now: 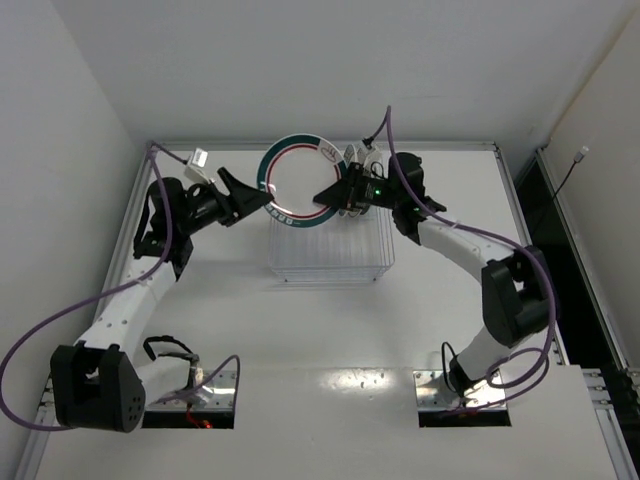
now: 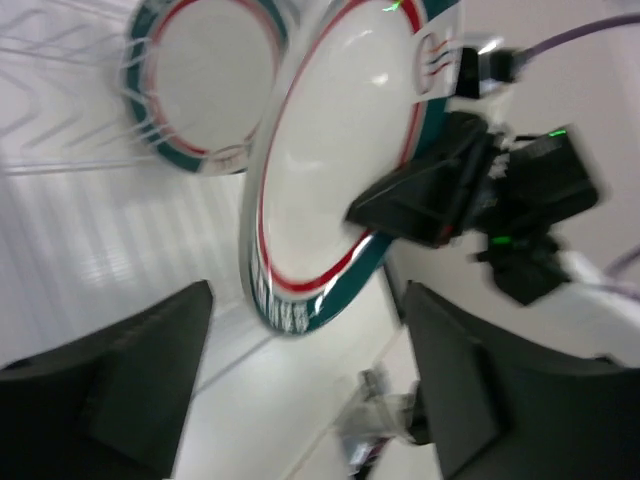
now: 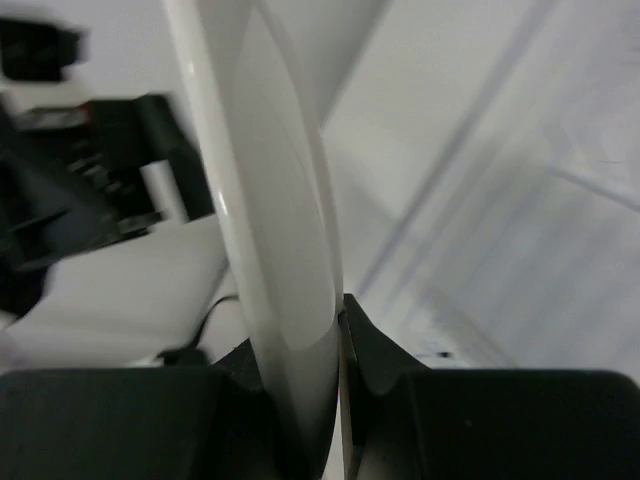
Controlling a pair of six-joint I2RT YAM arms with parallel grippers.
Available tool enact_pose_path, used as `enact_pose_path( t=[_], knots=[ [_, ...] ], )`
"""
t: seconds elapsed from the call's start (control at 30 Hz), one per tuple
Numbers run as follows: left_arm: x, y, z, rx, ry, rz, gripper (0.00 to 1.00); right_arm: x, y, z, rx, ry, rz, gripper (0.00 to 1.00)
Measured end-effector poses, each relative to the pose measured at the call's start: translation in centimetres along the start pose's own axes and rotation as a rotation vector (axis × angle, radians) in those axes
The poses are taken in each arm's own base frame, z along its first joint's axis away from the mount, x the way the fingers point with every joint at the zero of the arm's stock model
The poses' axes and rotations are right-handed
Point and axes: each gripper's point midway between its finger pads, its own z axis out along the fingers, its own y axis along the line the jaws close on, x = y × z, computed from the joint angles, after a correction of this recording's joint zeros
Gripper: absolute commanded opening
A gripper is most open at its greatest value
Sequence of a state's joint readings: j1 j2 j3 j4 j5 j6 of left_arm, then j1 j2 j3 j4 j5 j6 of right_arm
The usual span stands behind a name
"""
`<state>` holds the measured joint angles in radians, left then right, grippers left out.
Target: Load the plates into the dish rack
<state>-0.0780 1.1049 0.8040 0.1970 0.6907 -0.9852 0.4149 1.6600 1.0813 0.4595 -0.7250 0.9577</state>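
Note:
The rack's empty wires beside the standing plate lie below, so my right gripper next needs to turn its fingers down, lower the plate it is holding and release it at those wires.
A white plate with green-and-red rim rings (image 1: 300,180) is held tilted in the air, its face up toward the top camera, over the back of the see-through wire dish rack (image 1: 335,262). My right gripper (image 1: 324,197) is shut on its right rim; in the right wrist view the plate (image 3: 285,230) runs edge-on between the jaws of the gripper (image 3: 300,380). My left gripper (image 1: 252,205) is open and empty just left of the plate. In the left wrist view it (image 2: 305,380) gapes below the held plate (image 2: 340,150). A second matching plate (image 2: 205,85) stands behind rack wires (image 2: 60,150). The grey and teal plates are out of view.
The rack sits at the middle back of the white table (image 1: 330,330), which has white walls on three sides. Purple cables (image 1: 400,160) loop from both wrists. The right arm's black wrist (image 2: 500,200) shows close beside the held plate.

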Motion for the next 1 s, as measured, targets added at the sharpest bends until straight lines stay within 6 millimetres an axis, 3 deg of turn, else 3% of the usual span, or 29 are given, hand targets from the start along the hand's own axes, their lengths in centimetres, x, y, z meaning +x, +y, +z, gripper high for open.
enact_pose_path(
  t=[0.1,0.2,0.33,0.5,0.57,0.73,0.87,1.0],
  knots=[
    [-0.6,2.1,0.6,-0.111,0.02,0.047,0.8,-1.2,-3.2,-1.1,0.254,-0.046,-0.017,0.0],
    [-1.3,5.4,-0.1,-0.266,-0.009,0.105,0.8,-4.3,-5.7,-2.8,0.541,-0.118,-0.073,0.0],
    [-2.5,9.5,-2.4,-0.491,-0.076,0.182,0.8,-8.6,-6.6,-6.1,0.855,-0.197,-0.167,0.0],
    [-3.1,12.0,-5.5,-0.658,-0.162,0.27,0.8,-11.7,-7.4,-6.5,1.103,-0.218,-0.263,0.0],
    [-3.0,12.6,-6.2,-0.698,-0.175,0.283,0.82,-11.5,-8.7,-5.8,1.175,-0.194,-0.294,0.0],
    [-3.4,13.4,-7.0,-0.754,-0.193,0.303,0.82,-7.3,-12.4,-5.0,1.313,-0.033,-0.338,0.0],
    [-3.6,13.6,-7.2,-0.77,-0.202,0.309,0.82,-5.5,-13.4,-4.3,1.365,0.044,-0.379,0.0],
    [-3.6,13.7,-7.3,-0.776,-0.204,0.309,0.82,-5.6,-13.3,-4.2,1.385,0.046,-0.398,0.0]
  ],
)
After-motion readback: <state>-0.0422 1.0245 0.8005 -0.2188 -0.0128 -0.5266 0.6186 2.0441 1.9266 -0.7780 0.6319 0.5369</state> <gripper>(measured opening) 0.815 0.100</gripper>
